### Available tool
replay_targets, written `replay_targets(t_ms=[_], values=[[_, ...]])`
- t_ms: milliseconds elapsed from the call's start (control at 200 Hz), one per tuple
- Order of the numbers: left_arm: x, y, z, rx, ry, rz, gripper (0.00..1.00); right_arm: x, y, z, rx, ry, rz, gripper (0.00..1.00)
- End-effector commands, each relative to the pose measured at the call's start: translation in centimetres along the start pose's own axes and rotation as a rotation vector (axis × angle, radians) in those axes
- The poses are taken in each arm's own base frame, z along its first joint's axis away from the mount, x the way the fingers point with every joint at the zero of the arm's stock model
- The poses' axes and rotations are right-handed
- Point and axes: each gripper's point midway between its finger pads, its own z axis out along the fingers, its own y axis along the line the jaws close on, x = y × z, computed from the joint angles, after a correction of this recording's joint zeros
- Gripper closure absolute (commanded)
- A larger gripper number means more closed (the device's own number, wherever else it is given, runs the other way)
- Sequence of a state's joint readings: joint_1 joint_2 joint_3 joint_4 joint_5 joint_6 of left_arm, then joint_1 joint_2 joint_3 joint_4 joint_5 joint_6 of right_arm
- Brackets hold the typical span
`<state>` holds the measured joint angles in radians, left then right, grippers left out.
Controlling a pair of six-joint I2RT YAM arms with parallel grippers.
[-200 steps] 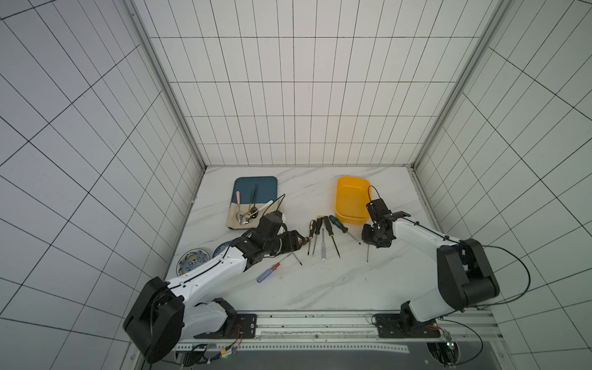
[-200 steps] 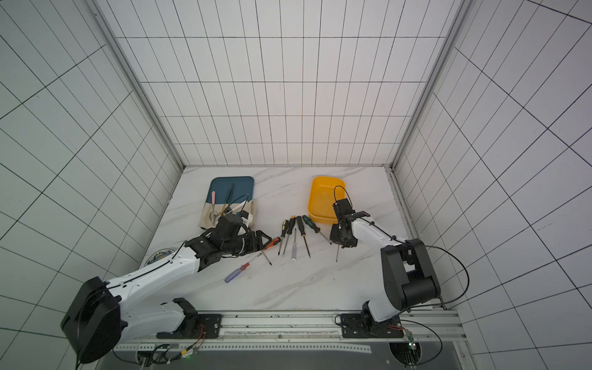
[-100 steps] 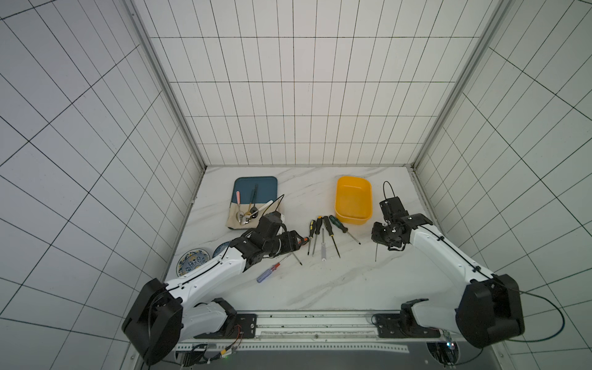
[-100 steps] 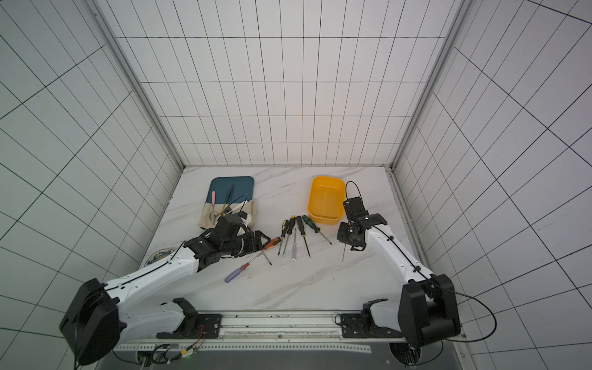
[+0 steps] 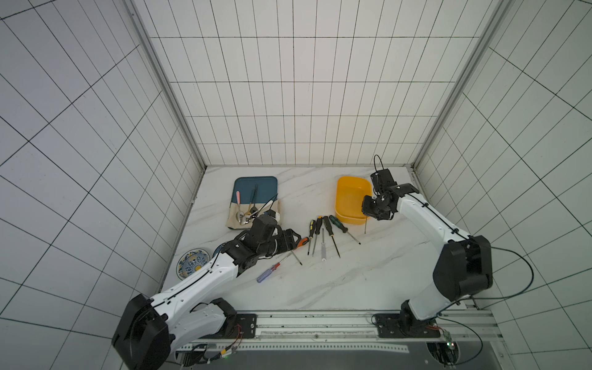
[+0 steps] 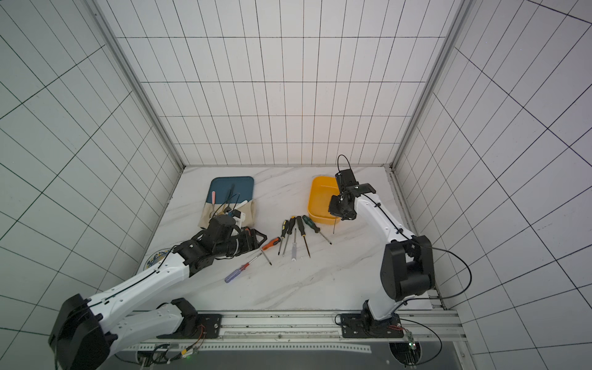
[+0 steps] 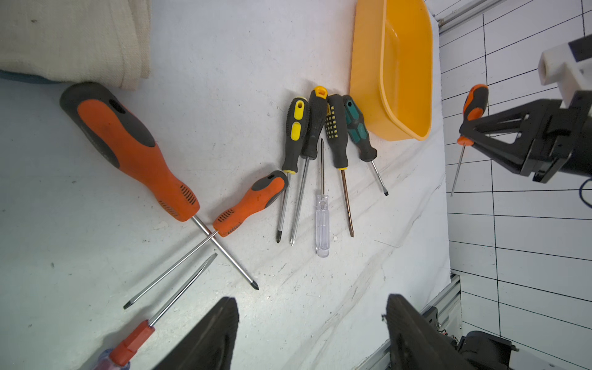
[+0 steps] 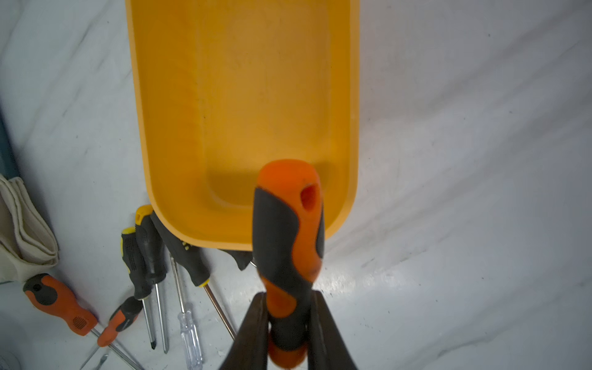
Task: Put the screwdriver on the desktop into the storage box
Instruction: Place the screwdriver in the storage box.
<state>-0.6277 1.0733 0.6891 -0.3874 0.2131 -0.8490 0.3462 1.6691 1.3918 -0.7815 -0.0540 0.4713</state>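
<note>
The screwdriver still has its shaft (image 5: 365, 225) hanging outside the front side of the box, so my right gripper will next move outward over the bare bottom of the box and go down to release it.
My right gripper (image 8: 288, 294) is shut on the black-and-orange handle of a screwdriver (image 8: 288, 230). It holds the tool upright above the desktop (image 5: 352, 272), at the near right corner of the yellow storage box (image 5: 352, 221). In both top views the thin shaft (image 5: 365, 225) (image 6: 333, 226) hangs below the right gripper (image 5: 373, 208) (image 6: 341, 208), just outside the box's front wall (image 6: 320, 219). The box floor (image 8: 250, 96) is bare. My left gripper (image 7: 311, 298) (image 5: 293, 240) stands open low over the desktop, nothing between its fingers.
Several more screwdrivers (image 5: 323, 234) lie in a row between the arms, with orange-handled ones (image 7: 134, 150) and a blue-handled one (image 5: 267, 274) near the left gripper. A teal tray (image 5: 254, 184) with cutlery, a beige cloth (image 5: 235, 222) and a patterned plate (image 5: 193, 262) sit at the left.
The right arm has carried the screwdriver up and back, from in front of the box to its near right corner. The left arm has moved a little to the left.
</note>
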Motion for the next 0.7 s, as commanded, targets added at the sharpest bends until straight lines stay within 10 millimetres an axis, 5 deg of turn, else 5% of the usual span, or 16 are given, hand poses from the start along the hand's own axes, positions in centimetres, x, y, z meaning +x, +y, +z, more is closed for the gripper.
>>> replay_targets(t_ms=[0, 255, 445, 694], values=[[0.4, 0.5, -0.6, -0.012, -0.008, -0.01, 0.23, -2.8, 1.6, 0.8, -0.029, -0.01, -0.008, 0.85], [0.8, 1.0, -1.2, -0.019, -0.014, -0.015, 0.23, -6.6, 2.4, 4.3, -0.01, 0.004, 0.016, 0.85], [1.0, 1.3, -1.4, -0.02, -0.014, -0.02, 0.23, -8.9, 0.0, 6.9, 0.073, 0.011, 0.058, 0.84], [1.2, 1.5, -1.4, -0.03, -0.011, -0.02, 0.23, -9.6, -2.5, 10.2, 0.184, 0.069, 0.028, 0.82]])
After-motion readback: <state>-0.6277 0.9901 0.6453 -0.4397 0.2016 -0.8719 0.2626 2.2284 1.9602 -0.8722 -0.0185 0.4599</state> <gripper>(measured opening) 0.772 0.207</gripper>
